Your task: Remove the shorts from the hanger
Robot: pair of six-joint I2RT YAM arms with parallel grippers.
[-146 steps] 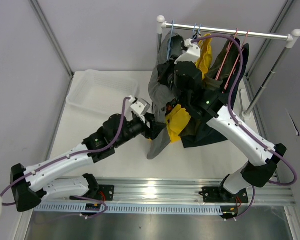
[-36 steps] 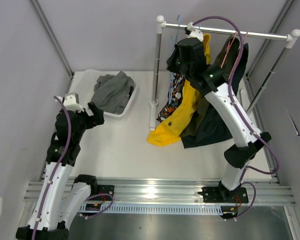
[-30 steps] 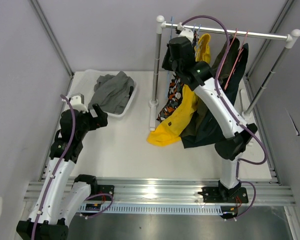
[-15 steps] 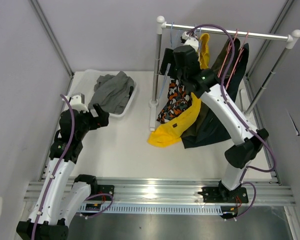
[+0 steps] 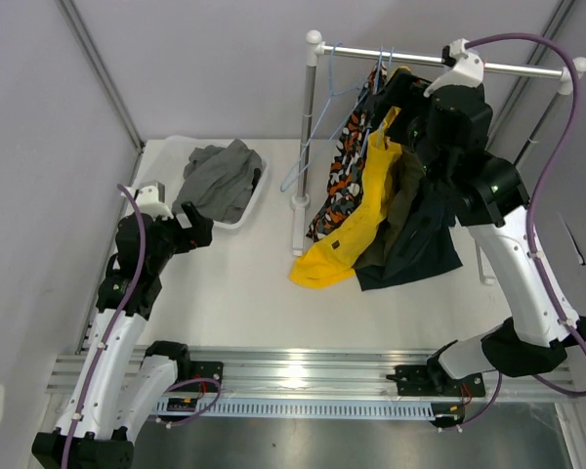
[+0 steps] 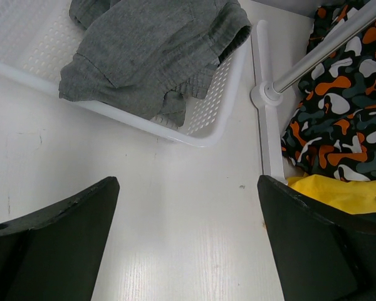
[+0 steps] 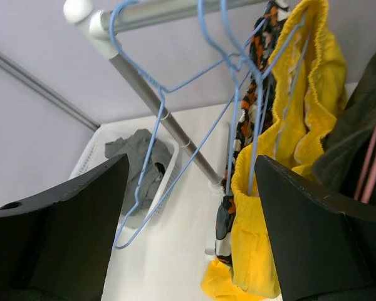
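Note:
I will swing my right gripper to the right in the top view, past the olive pair of shorts and onto the pink hanger carrying the navy shorts (image 5: 425, 239).
Grey shorts (image 5: 218, 176) lie crumpled in the white basket (image 5: 161, 174), also in the left wrist view (image 6: 156, 50). On the rail (image 5: 527, 68) hang camouflage shorts (image 5: 344, 166), yellow shorts (image 5: 366, 210), olive shorts (image 5: 402, 210) and dark navy shorts (image 5: 425, 239). An empty blue hanger (image 7: 150, 157) dangles at the rail's left end. My right gripper (image 7: 191, 166) is open with nothing in it, up by the rail facing the yellow shorts (image 7: 288, 157). My left gripper (image 6: 188, 188) hangs open over bare table beside the basket (image 6: 207, 135).
The rack's upright post (image 5: 306, 127) and its base foot (image 6: 266, 94) stand between the basket and the hanging clothes. Pink hangers (image 7: 370, 163) carry the dark garments on the right. The yellow shorts' lower end rests on the table (image 5: 317, 269).
My right gripper has opened and drawn back to the right along the rail, away from the blue hangers. The left arm has moved left to beside the basket.

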